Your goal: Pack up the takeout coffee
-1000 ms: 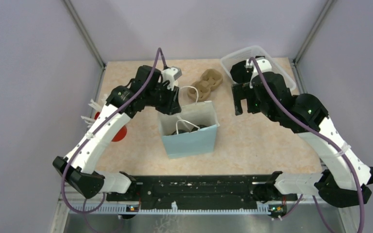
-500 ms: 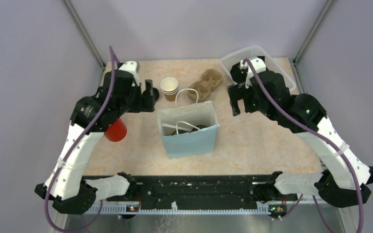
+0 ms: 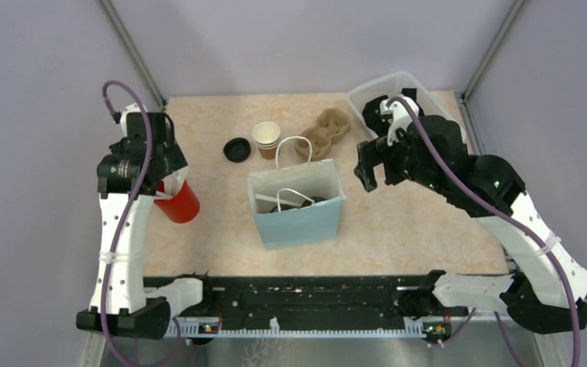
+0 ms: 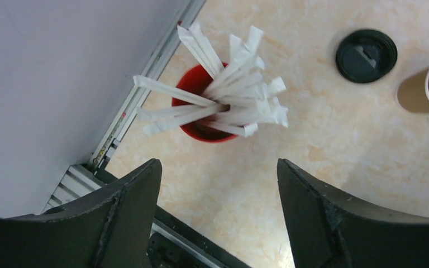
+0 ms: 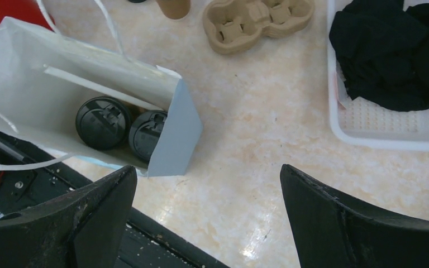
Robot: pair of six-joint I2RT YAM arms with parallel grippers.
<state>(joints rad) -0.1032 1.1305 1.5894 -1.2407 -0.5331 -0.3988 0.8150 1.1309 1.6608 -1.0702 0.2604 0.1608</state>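
Note:
The white stick's outer tip (image 3: pixel 158 196) (image 4: pixel 151 129) lies below and to the left in the wrist view, so my left gripper comes down toward the side onto it next.
Two kraft cups with black lids (image 5: pixel 103 123) (image 5: pixel 148 134) stand side by side inside the open light-blue paper bag (image 5: pixel 173 139). From the top view they show only as dark shapes in the bag (image 3: pixel 299 202). My left gripper (image 4: pixel 218 167) is open and empty, at the far left over the red cup of white sticks (image 4: pixel 204 120); in the top view it (image 3: pixel 165 171) is just above that cup (image 3: pixel 177 203). My right gripper (image 5: pixel 208 170) is open and empty, hovering right of the bag; it also shows in the top view (image 3: pixel 373 174).
A stack of unlidded kraft cups (image 3: pixel 266 138) and a loose black lid (image 3: pixel 237 149) sit behind the bag. The brown two-hole carrier (image 3: pixel 325 131) lies beside them. A white bin (image 3: pixel 428 95) with black cloth is at the back right. The side wall is close on the left.
My left arm swung from over the bag's back edge to the far left above the red cup, uncovering the cup stack and loose lid. My right gripper shifted slightly toward the bag.

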